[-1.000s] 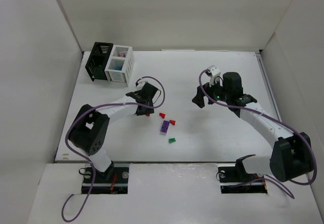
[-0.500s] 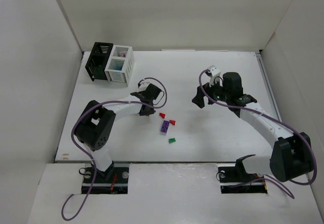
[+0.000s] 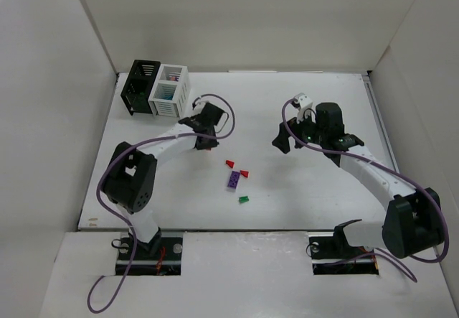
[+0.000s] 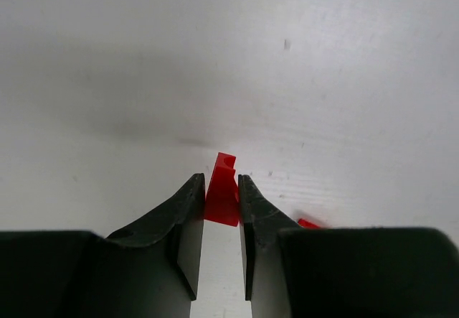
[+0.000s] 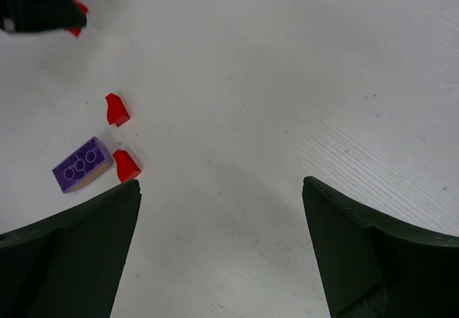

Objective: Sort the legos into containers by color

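Note:
The left gripper moves outward and left in the top view next. It then releases the red lego, now off the table, over the black bin's far section [image 3: 145, 69].
My left gripper [image 3: 204, 137] [image 4: 221, 183] is shut on a small red lego [image 4: 221, 196], held above the table. Two red wedges [image 3: 230, 164] [image 3: 244, 173], a purple brick [image 3: 234, 180] and a green piece [image 3: 244, 199] lie on the table in front and to the right of it. In the right wrist view I see the wedges [image 5: 116, 109] [image 5: 127, 165] and the purple brick [image 5: 82, 164]. My right gripper [image 3: 287, 141] [image 5: 222, 185] is open and empty over bare table. The black bin [image 3: 141, 87] and the white bin [image 3: 171, 90] stand side by side at the back left.
The white bin holds a few small coloured pieces. White walls enclose the table [image 3: 301, 189] on the left, back and right. A purple cable loops round each arm.
My left gripper has risen and moved back and left toward the bins with the red lego in it. The right arm has not moved.

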You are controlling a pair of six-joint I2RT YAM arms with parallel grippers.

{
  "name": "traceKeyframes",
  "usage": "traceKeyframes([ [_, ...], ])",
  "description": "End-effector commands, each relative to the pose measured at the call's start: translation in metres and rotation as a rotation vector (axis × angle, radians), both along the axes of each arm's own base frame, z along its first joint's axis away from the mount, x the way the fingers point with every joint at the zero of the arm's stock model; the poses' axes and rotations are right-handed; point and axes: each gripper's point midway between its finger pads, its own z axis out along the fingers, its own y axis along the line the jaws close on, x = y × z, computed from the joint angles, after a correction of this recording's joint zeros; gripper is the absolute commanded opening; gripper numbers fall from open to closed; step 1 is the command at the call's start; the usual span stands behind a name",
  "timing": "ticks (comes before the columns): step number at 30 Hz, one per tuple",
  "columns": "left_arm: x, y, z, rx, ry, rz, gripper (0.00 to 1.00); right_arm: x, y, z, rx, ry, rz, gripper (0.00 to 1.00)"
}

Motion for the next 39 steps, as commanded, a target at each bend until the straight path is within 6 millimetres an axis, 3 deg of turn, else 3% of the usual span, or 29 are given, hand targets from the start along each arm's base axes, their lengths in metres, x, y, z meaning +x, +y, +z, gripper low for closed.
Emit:
traceKeyframes([
  [1, 0.051, 0.021, 0.084, -0.072, -0.196, 0.035, 0.09, 0.006, -0.002, 0.020, 0.016, -0.091, 0.003, 0.98],
  [2, 0.071, 0.038, 0.112, -0.095, -0.265, 0.073, 0.09, 0.006, -0.002, 0.020, 0.009, -0.098, 0.008, 0.98],
  [4, 0.090, 0.057, 0.140, -0.078, -0.329, 0.085, 0.09, 0.010, -0.008, 0.019, -0.001, -0.101, -0.020, 0.98],
  [5, 0.103, 0.078, 0.149, -0.066, -0.352, 0.124, 0.11, 0.013, -0.009, 0.023, -0.009, -0.116, -0.024, 0.98],
  [6, 0.118, 0.087, 0.177, -0.074, -0.414, 0.142, 0.11, 0.013, -0.009, 0.023, -0.009, -0.117, -0.024, 0.98],
  [8, 0.136, 0.104, 0.190, -0.062, -0.440, 0.145, 0.11, 0.021, -0.013, 0.033, -0.020, -0.144, -0.057, 0.98],
  [9, 0.147, 0.124, 0.199, -0.052, -0.469, 0.182, 0.11, 0.024, -0.014, 0.033, -0.025, -0.146, -0.066, 0.98],
  [10, 0.158, 0.131, 0.219, -0.060, -0.514, 0.184, 0.11, 0.028, -0.016, 0.034, -0.034, -0.148, -0.084, 0.98],
  [13, 0.189, 0.164, 0.235, -0.053, -0.545, 0.227, 0.11, 0.042, -0.015, 0.040, -0.023, -0.152, -0.110, 0.98],
  [14, 0.196, 0.169, 0.235, -0.060, -0.543, 0.216, 0.11, 0.049, -0.012, 0.048, -0.006, -0.166, -0.117, 0.98],
  [16, 0.217, 0.194, 0.237, -0.055, -0.556, 0.245, 0.11, 0.059, -0.011, 0.045, -0.003, -0.156, -0.130, 0.98],
  [17, 0.224, 0.196, 0.238, -0.067, -0.560, 0.225, 0.11, 0.063, -0.010, 0.043, 0.001, -0.144, -0.146, 0.98],
  [18, 0.230, 0.203, 0.239, -0.070, -0.567, 0.231, 0.11, 0.071, -0.008, 0.053, 0.009, -0.167, -0.147, 0.98],
  [19, 0.239, 0.216, 0.224, -0.055, -0.540, 0.247, 0.11, 0.077, -0.006, 0.046, 0.009, -0.143, -0.150, 0.98],
  [20, 0.247, 0.213, 0.237, -0.069, -0.574, 0.233, 0.12, 0.083, -0.006, 0.045, 0.004, -0.143, -0.158, 0.98],
  [21, 0.251, 0.221, 0.236, -0.056, -0.578, 0.237, 0.14, 0.090, -0.004, 0.054, 0.018, -0.154, -0.163, 0.98],
  [22, 0.259, 0.222, 0.224, -0.055, -0.562, 0.237, 0.14, 0.096, -0.002, 0.047, 0.012, -0.138, -0.163, 0.98],
  [23, 0.265, 0.227, 0.231, -0.060, -0.587, 0.240, 0.14, 0.102, 0.000, 0.050, 0.022, -0.143, -0.167, 0.98],
  [25, 0.271, 0.231, 0.224, -0.061, -0.588, 0.227, 0.15, 0.113, 0.003, 0.061, 0.031, -0.164, -0.167, 0.98],
  [28, 0.287, 0.237, 0.216, -0.056, -0.611, 0.221, 0.18, 0.127, 0.007, 0.060, 0.031, -0.165, -0.167, 0.98],
  [31, 0.297, 0.238, 0.211, -0.057, -0.630, 0.220, 0.18, 0.132, 0.009, 0.065, 0.034, -0.175, -0.168, 0.98],
  [36, 0.317, 0.247, 0.179, -0.076, -0.621, 0.264, 0.18, 0.135, 0.010, 0.059, 0.037, -0.158, -0.171, 0.98],
  [39, 0.323, 0.252, 0.174, -0.073, -0.633, 0.290, 0.18, 0.131, 0.009, 0.055, 0.033, -0.149, -0.171, 0.98],
])
